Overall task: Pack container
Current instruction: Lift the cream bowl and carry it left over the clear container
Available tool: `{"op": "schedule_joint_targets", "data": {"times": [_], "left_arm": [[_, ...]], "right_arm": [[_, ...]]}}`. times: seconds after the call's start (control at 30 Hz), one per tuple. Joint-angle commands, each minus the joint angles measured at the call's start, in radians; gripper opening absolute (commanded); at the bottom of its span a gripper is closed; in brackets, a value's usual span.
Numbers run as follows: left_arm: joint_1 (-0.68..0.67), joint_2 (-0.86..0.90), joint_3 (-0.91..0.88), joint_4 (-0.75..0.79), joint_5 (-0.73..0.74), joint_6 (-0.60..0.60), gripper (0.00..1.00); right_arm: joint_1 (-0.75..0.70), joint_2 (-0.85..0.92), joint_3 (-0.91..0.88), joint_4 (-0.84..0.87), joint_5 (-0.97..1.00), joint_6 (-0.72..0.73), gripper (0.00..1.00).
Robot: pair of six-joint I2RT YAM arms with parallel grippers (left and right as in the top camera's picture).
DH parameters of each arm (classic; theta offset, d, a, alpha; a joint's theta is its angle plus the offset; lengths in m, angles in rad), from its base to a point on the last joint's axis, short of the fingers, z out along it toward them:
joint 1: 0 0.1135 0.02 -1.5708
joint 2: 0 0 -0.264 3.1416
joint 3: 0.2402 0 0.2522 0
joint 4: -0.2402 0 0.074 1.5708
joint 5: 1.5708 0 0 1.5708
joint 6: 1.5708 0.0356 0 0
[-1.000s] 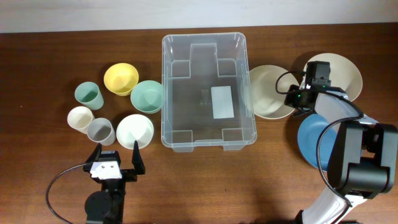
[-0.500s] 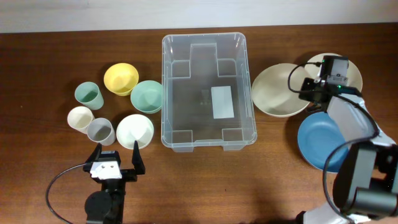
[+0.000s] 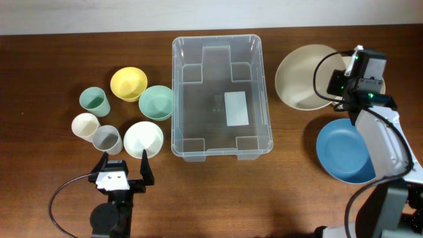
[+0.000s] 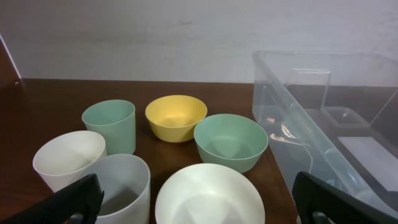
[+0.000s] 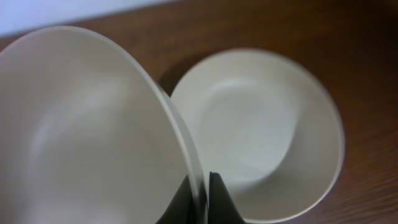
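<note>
My right gripper goes left in the overhead view next, then down into the container's far half [image 3: 215, 80] to release the large cream bowl. The container's bottom is empty.
The container [image 3: 198, 112], a large clear bin with a white label on its floor, stands mid-table and is empty; its left wall [image 4: 311, 124] shows in the left wrist view. My right gripper [image 3: 338, 84] [image 5: 204, 193] is shut on the rim of a large cream bowl [image 3: 305, 76] [image 5: 81, 124], held tilted off the table to the right of the container. Under it lies a second cream bowl [image 5: 261, 130]. My left gripper [image 3: 123, 173] [image 4: 199, 205] stands open near the front edge, in front of a white bowl [image 3: 143, 139] [image 4: 208, 196], with nothing between its fingers.
Left of the container stand a yellow bowl [image 3: 128, 82], a green bowl [image 3: 156, 101], a green cup [image 3: 94, 100], a cream cup [image 3: 85, 125] and a grey cup [image 3: 106, 139]. A blue plate [image 3: 344, 152] lies at the right front.
My right gripper has lifted the cream bowl by its rim and carried it to the right and back, tilting it. The left arm has stayed still.
</note>
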Motion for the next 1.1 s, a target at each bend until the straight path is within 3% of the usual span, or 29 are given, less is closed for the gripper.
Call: {"op": "schedule_joint_targets", "data": {"times": [0.0, 0.3, 0.73, 1.07], "left_arm": [[0.006, 0.0, -0.01, 0.003, 0.011, 0.019, 0.99], [0.006, 0.0, -0.01, 0.003, 0.011, 0.019, 0.99], [0.006, 0.0, -0.01, 0.003, 0.011, 0.019, 1.0], [0.006, 0.0, -0.01, 0.003, 0.011, 0.019, 1.0]], "right_arm": [[-0.003, -0.08, 0.03, 0.047, 0.046, -0.02, 0.04], [0.034, -0.174, 0.034, 0.094, -0.076, -0.056, 0.04], [0.373, -0.176, 0.034, 0.161, -0.116, -0.19, 0.04], [0.539, 0.002, 0.034, 0.332, -0.116, -0.189, 0.04]]}}
